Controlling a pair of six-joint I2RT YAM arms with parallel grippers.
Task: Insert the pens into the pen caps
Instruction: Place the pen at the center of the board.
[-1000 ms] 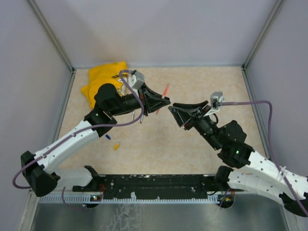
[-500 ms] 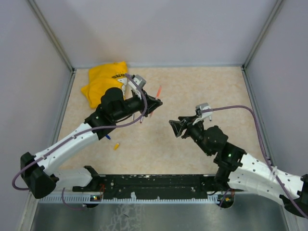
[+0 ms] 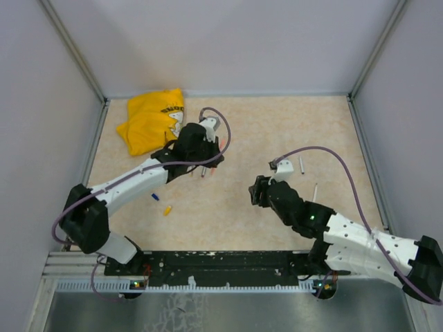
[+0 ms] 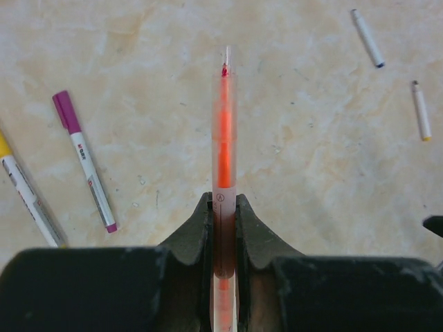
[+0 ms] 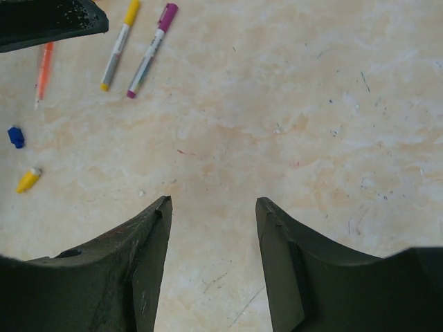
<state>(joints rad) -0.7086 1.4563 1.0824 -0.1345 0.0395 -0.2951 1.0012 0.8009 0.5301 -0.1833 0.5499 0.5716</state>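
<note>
The bare tabletop beside the purple-capped pen is clear below my left gripper. My left gripper should move down next and release the orange-red pen there.
My left gripper is shut on the orange-red pen, which sticks out ahead of the jaws well above the table. In the top view this gripper is left of centre. A purple-capped pen and a yellow-capped pen lie to its left. Two bare white pens lie far right. My right gripper is open and empty over bare table. A blue cap and a yellow cap lie loose at its left.
A crumpled yellow cloth lies at the back left corner. Grey walls enclose the beige table on three sides. The two bare pens lie just beyond the right arm. The loose caps lie under the left arm.
The two grippers met at the table's middle and have drawn apart. The left one pulled back and down with the orange-red pen. The right one swung down and a little to the front, now open.
</note>
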